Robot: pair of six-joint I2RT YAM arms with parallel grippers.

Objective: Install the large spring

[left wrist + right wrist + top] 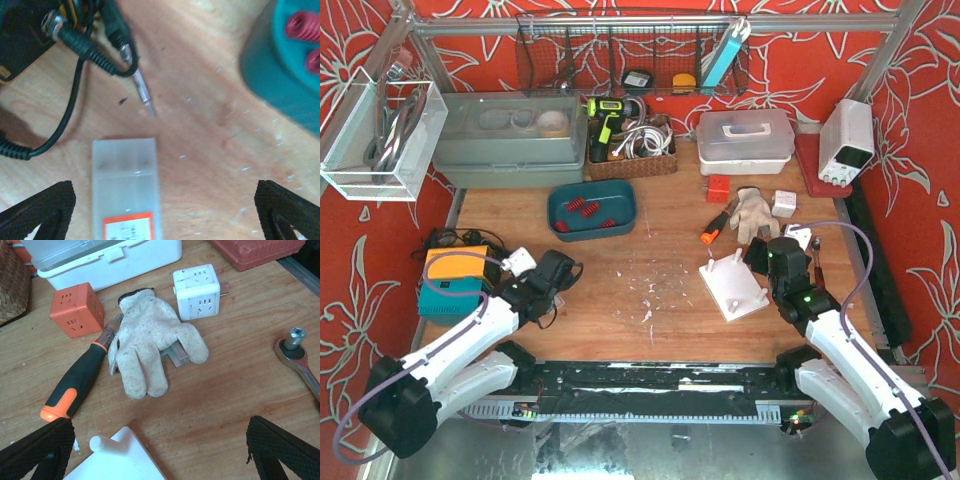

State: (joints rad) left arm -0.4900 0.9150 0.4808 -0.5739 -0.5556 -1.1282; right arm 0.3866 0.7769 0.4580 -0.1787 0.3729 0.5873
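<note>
The left gripper moves outward over the teal tray next and lowers onto the farthest red spring [575,204], since that spring lies outward of the gripper.
Red springs [586,210] lie in a teal tray [625,203] at the back middle of the table; the tray [275,80] and two springs [302,25] show blurred at the top right of the left wrist view. I cannot tell which spring is the large one. A white base plate [735,288] with upright pegs lies right of centre; its corner and one peg [100,444] show in the right wrist view. My left gripper [558,272] [165,212] is open and empty over a clear plastic box [126,180]. My right gripper [772,256] [160,452] is open and empty just behind the plate.
A work glove [147,347], an orange-and-black screwdriver [75,385], an orange socket cube [75,307], a white socket cube [196,290] and a ratchet [297,347] lie behind the plate. Black cables and a metal probe tip [142,92] lie by the left gripper.
</note>
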